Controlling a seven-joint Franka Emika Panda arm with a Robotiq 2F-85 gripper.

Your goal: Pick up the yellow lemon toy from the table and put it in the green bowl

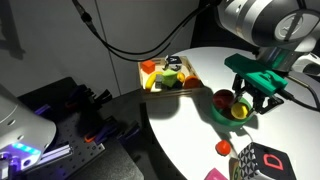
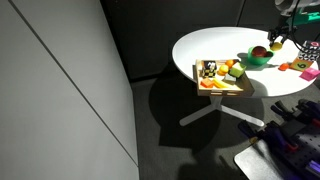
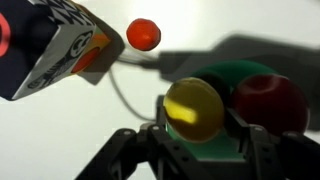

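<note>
My gripper eases slightly outward over the open side of the green bowl next and releases the lemon, since the dark red toy fills the bowl's other side.
The yellow lemon toy (image 3: 193, 108) sits between my gripper's fingers (image 3: 200, 140), which are shut on it. It hangs just over the green bowl (image 3: 238, 72), which stands on the white table (image 3: 60, 130). In an exterior view the gripper (image 1: 248, 98) holds the lemon (image 1: 241, 111) low over the bowl (image 1: 222, 113). In an exterior view the gripper (image 2: 279, 40), lemon (image 2: 275, 46) and bowl (image 2: 256, 60) are near the table's far edge. A dark red rounded toy (image 3: 270, 105) lies in the bowl beside the lemon.
A small red toy (image 3: 143, 34) lies on the table near a patterned box (image 3: 50, 45); both show in an exterior view, the toy (image 1: 225, 147) and the box (image 1: 262, 160). A wooden tray of toy food (image 1: 170, 75) stands by the table's edge (image 2: 220, 72).
</note>
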